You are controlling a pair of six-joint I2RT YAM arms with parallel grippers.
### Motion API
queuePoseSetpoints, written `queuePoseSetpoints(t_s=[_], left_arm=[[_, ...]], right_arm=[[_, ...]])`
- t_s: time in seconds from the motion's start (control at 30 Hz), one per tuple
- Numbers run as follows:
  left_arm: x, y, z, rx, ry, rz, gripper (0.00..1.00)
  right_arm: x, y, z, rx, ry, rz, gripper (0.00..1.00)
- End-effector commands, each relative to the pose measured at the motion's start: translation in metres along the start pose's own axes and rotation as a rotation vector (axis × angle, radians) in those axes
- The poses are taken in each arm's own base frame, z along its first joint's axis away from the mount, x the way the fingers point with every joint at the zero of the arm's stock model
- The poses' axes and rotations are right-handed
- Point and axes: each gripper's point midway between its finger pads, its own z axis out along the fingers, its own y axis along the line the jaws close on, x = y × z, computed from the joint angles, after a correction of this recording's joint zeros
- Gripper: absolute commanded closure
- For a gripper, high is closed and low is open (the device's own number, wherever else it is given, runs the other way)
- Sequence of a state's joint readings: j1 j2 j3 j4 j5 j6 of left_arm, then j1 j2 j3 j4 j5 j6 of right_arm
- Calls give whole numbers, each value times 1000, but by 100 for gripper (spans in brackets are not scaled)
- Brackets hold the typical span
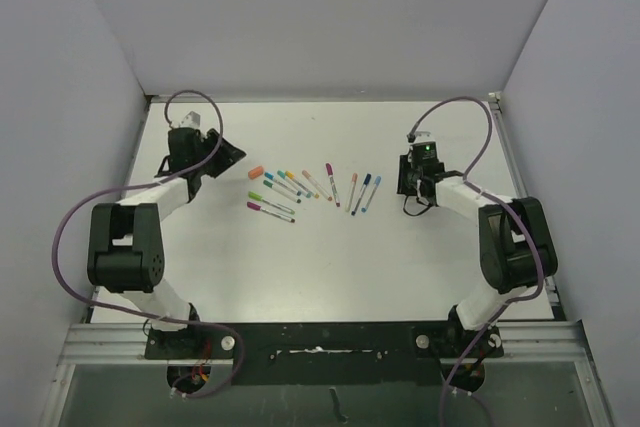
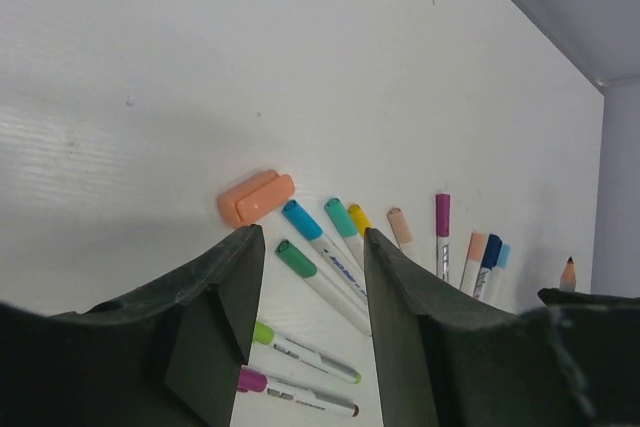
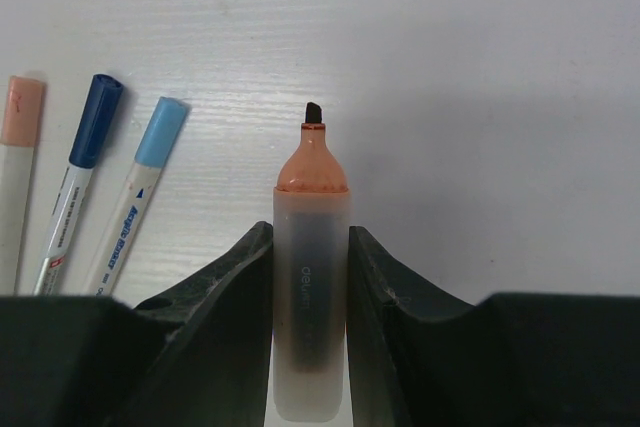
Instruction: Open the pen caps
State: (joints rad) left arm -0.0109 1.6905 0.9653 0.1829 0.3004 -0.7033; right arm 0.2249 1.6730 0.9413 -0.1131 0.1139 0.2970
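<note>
The cap of the highlighter (image 3: 310, 277) is off, so my right gripper should go outward and down to the bare tabletop beyond the light blue pen (image 3: 328, 42) next and let go of the highlighter there.
Several capped pens (image 1: 310, 187) lie fanned out mid-table. In the left wrist view their caps show: blue (image 2: 301, 219), teal (image 2: 340, 217), yellow (image 2: 359, 218), green (image 2: 295, 258), magenta (image 2: 442, 214). A loose fat orange cap (image 2: 256, 197) lies left of them and also shows in the top view (image 1: 257, 171). My left gripper (image 2: 312, 237) is open and empty, hovering near the pens' left end (image 1: 228, 153). My right gripper (image 3: 310, 237) is shut on an uncapped orange highlighter (image 3: 310, 277) with its dark tip bare, to the right of the pens (image 1: 412, 177).
Peach (image 3: 20, 110), dark blue (image 3: 96, 119) and light blue (image 3: 160, 131) capped pens lie just left of my right gripper. The white table (image 1: 330, 267) is walled at the back and both sides. Purple cables loop beside each arm.
</note>
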Motion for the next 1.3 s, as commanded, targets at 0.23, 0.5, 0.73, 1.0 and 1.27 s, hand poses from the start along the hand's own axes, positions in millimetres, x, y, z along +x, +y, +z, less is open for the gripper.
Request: queuePoseSetpoints(t_s=[0.23, 0.5, 0.73, 1.0, 1.27], left_arm=[[35, -57, -57, 174, -62, 68, 54], [55, -68, -98, 198, -105, 81, 51], [65, -72, -125, 231, -140, 78, 47], [69, -73, -132, 263, -150, 88, 36], [69, -78, -135, 301, -164, 95, 11]], right_arm=[[15, 8, -22, 16, -6, -9, 100], [19, -5, -30, 79, 1, -7, 100], [16, -23, -24, 112, 3, 9, 100], [-16, -21, -1, 97, -26, 8, 100], [-57, -15, 33, 57, -49, 1, 100]])
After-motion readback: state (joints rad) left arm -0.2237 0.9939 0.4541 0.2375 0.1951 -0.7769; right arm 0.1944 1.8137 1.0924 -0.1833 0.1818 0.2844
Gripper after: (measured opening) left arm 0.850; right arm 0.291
